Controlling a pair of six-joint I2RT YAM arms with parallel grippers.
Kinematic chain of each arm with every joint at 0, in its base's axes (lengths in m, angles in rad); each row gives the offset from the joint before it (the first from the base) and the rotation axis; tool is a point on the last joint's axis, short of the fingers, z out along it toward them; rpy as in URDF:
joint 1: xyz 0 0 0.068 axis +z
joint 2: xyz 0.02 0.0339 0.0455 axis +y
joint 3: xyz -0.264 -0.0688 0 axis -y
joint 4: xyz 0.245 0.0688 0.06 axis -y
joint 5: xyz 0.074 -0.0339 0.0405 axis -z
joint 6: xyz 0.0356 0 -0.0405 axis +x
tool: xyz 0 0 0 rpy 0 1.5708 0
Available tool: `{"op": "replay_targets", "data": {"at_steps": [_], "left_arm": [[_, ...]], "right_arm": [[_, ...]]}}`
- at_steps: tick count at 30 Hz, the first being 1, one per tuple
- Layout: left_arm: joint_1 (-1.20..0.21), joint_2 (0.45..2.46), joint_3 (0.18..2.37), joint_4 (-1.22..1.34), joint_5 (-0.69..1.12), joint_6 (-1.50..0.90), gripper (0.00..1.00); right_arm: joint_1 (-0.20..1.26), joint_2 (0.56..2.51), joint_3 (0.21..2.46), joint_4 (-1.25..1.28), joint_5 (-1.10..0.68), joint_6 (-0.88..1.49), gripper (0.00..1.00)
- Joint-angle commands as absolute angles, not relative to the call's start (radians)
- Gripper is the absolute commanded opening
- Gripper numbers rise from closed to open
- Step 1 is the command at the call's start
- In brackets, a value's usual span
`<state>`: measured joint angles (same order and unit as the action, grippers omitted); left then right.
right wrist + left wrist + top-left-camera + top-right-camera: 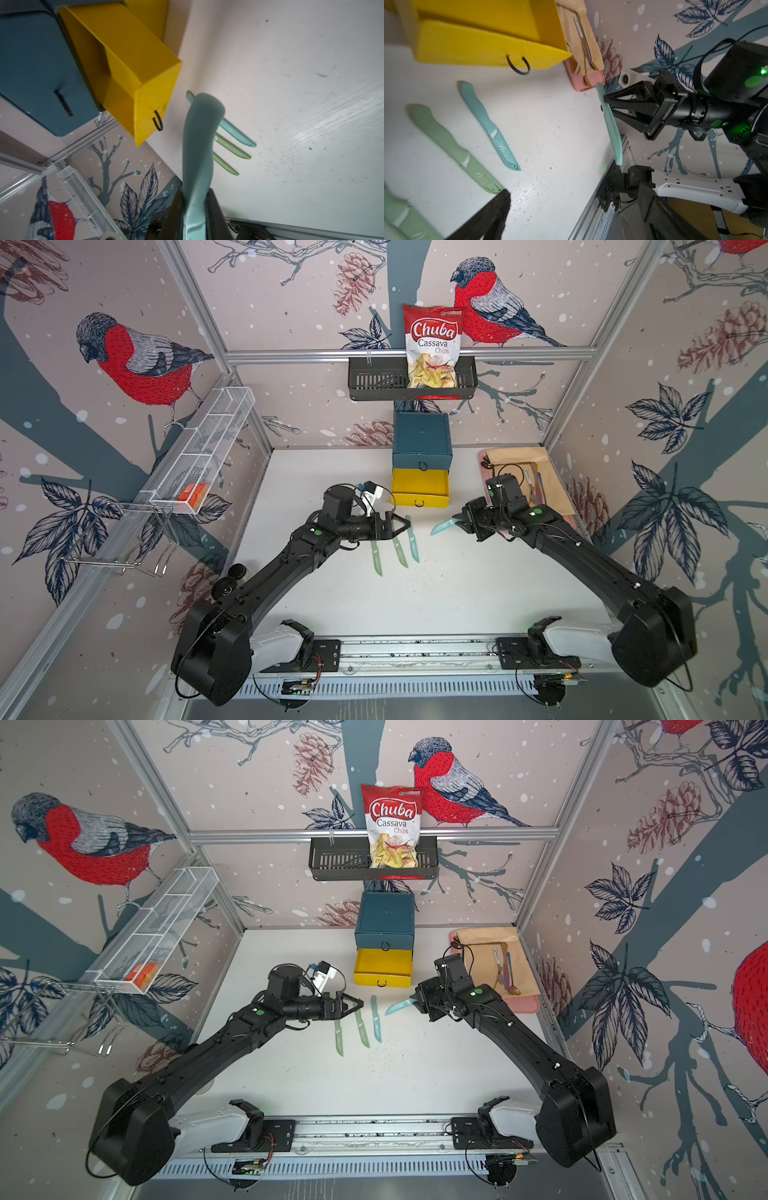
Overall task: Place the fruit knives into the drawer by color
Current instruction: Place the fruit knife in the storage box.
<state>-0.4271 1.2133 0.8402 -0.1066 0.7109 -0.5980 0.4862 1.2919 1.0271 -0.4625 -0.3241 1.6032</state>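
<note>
My right gripper carries the teal knife outward over the pulled-out drawer's empty yellow inside next and releases it there, as the drawer lies outward of my gripper.
The drawer chest stands at the back of the table, its dark teal top drawer shut. One yellow drawer is pulled out, and only yellow shows inside it. Two sage green knives and a teal knife lie side by side in front of it. My left gripper hovers open over their handle ends. Right of them, my right gripper is shut on a second teal knife, held off the table.
A pink tray with tan paper and darker cutlery lies at the back right. A black wall basket holds a chips bag above the chest. A white mesh basket hangs on the left wall. The arm rail runs along the front edge.
</note>
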Motion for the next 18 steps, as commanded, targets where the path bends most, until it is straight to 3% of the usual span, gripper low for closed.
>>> {"op": "replay_targets", "data": {"at_steps": [1,13,16,18], "left_arm": [[-0.367,1.22,0.896,-0.14,0.754,-0.54,0.97],[-0.327,1.341,1.06,-0.151,0.773,-0.522,0.97],[-0.327,1.345,1.058,-0.145,0.775,-0.523,0.97],[-0.325,1.348,1.055,-0.148,0.777,-0.52,0.97]], "right_arm": [[0.492,1.342,1.092,-0.33,-0.328,1.697,0.0],[0.49,1.64,1.282,-0.13,-0.363,1.729,0.0],[0.487,1.687,1.307,-0.109,-0.369,1.731,0.09],[0.483,1.709,1.316,-0.099,-0.374,1.734,0.2]]}}
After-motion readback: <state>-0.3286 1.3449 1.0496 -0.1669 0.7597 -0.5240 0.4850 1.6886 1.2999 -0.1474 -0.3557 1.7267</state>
